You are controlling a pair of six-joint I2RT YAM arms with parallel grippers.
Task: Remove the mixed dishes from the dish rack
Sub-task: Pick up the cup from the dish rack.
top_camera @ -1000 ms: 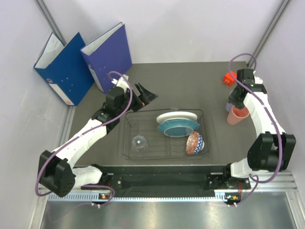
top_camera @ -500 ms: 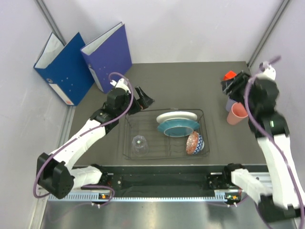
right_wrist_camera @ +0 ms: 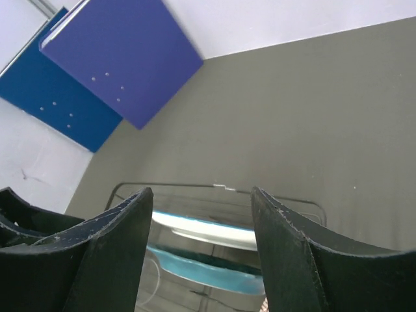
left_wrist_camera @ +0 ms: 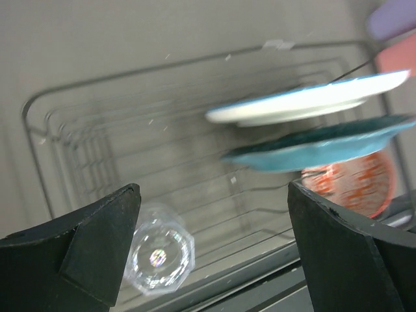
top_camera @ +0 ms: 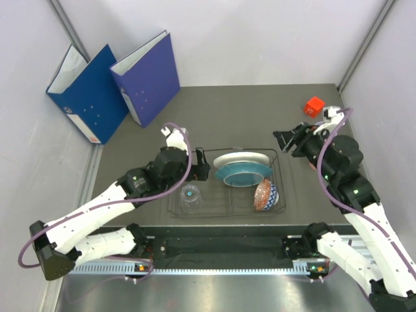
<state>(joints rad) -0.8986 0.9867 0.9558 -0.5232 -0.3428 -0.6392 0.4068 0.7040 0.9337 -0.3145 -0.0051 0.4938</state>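
Observation:
The clear glass [top_camera: 190,197] sits apart from the plates and bowl, so I will next move my left gripper back and down over it to close around its sides.
The dish rack [top_camera: 177,207] holds a white plate [top_camera: 239,159], a teal plate [top_camera: 244,175], a red-patterned bowl [top_camera: 265,195] and a clear glass [top_camera: 190,197] standing upside down at its left. My left gripper [top_camera: 201,166] is open and empty over the rack, just left of the plates. Its wrist view shows the glass [left_wrist_camera: 156,257], white plate [left_wrist_camera: 305,104], teal plate [left_wrist_camera: 318,148], bowl [left_wrist_camera: 357,185], and beyond them the lavender cup [left_wrist_camera: 390,18] and salmon-pink cup [left_wrist_camera: 402,55]. My right gripper [top_camera: 288,142] is open and empty by the rack's back right corner, facing the plates [right_wrist_camera: 207,227].
Two blue binders [top_camera: 88,91] stand at the back left and also show in the right wrist view [right_wrist_camera: 123,58]. A small red block [top_camera: 314,106] sits at the back right. My right arm covers the cups in the top view.
My left gripper has moved from behind the rack's back left corner to over the rack. My right gripper has left the cups and swung left to the rack's back right corner.

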